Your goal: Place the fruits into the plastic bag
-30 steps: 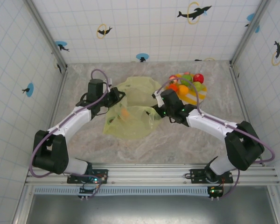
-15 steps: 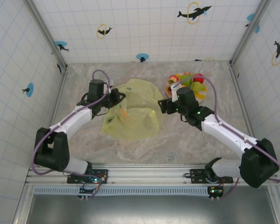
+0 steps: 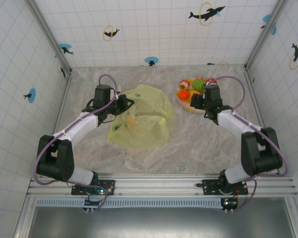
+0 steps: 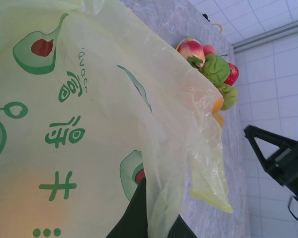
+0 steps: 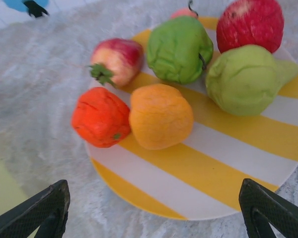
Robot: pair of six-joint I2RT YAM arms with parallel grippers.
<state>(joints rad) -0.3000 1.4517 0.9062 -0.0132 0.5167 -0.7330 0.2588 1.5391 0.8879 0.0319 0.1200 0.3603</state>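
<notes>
My right gripper lowers outward over the plate (image 3: 188, 105) next, its open fingers on either side of the orange fruit, since the plate's near side lies bare before it.
The yellow-green plastic bag (image 3: 141, 121) (image 4: 89, 99) lies at mid-table, and an orange fruit (image 3: 132, 120) shows through it. My left gripper (image 3: 123, 105) (image 4: 154, 218) is shut on the plastic bag's edge, holding it raised. Several fruits (image 3: 193, 87) (image 4: 208, 64) sit on the striped plate (image 3: 188, 105) (image 5: 228, 163): an orange one (image 5: 160, 116), a red-orange one (image 5: 100, 117), an apple (image 5: 116, 59), two green ones and a red one. My right gripper (image 3: 201, 99) (image 5: 154, 218) hangs open over the plate's near rim, nothing between its fingers (image 5: 35, 213).
The plate stands at the back right, close to the rear wall. Tiled walls enclose the table on three sides. My right gripper (image 4: 283, 156) appears to the right of the bag in the left wrist view. Bare marble lies in front of the bag.
My right arm swung from the bag's mouth rightward and back to the plate, its jaws spreading wider. The left gripper kept its hold on the bag.
</notes>
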